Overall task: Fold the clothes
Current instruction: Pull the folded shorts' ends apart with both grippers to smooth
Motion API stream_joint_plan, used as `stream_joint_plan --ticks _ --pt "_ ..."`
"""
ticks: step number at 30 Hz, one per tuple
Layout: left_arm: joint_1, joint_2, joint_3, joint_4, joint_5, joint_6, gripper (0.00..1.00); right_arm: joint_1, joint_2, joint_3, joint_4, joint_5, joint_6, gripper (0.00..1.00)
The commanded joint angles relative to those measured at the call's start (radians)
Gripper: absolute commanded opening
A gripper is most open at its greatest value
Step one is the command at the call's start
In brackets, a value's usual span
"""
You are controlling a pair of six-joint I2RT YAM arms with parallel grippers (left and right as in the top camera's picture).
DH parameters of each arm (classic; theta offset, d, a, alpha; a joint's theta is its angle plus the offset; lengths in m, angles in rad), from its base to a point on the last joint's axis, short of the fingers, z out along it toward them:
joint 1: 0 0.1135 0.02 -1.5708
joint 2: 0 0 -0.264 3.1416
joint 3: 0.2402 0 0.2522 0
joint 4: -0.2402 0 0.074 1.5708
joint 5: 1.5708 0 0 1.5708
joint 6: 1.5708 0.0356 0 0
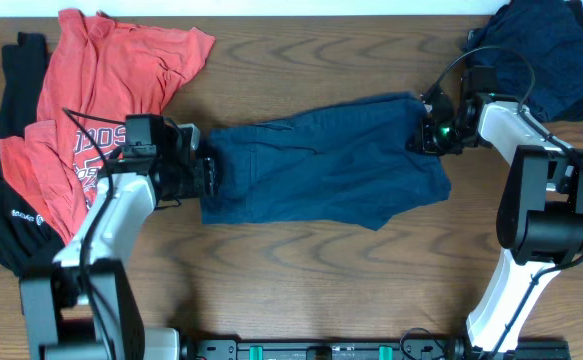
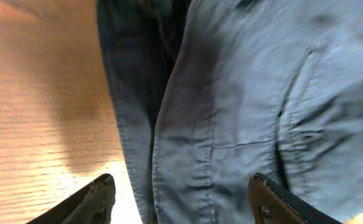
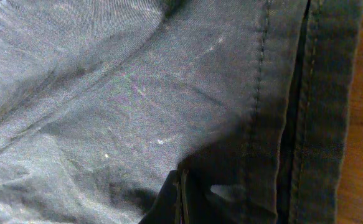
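Note:
My left gripper moves down onto the shorts' stitched edge (image 1: 212,179) (image 2: 164,195) by the red T-shirt and closes next, since that edge lies below the gap between my open fingers.
A pair of blue shorts (image 1: 321,165) lies spread across the middle of the wooden table. My left gripper (image 1: 208,172) is at the shorts' left edge. In the left wrist view it is open (image 2: 181,193), with the stitched edge of the shorts (image 2: 231,112) lying between its two fingers. My right gripper (image 1: 433,135) is at the shorts' upper right corner. In the right wrist view its fingers (image 3: 180,193) are pressed together on the shorts' fabric (image 3: 106,93) next to the seamed hem.
A red printed T-shirt (image 1: 111,70) lies crumpled at the back left, over a black garment (image 1: 11,90) at the far left edge. A dark navy garment (image 1: 551,50) is heaped at the back right corner. Bare wood (image 1: 301,270) shows in front of the shorts.

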Motion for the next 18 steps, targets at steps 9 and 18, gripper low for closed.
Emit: stream_joint_plan --ticks 9,18 --pt "0.033 0.130 0.005 -0.015 0.011 0.068 0.72 0.008 0.011 -0.006 -0.004 0.027 -0.018 0.02" --pt "0.033 0.245 0.004 0.026 0.086 0.091 0.73 0.008 0.011 -0.006 0.000 0.027 -0.017 0.02"
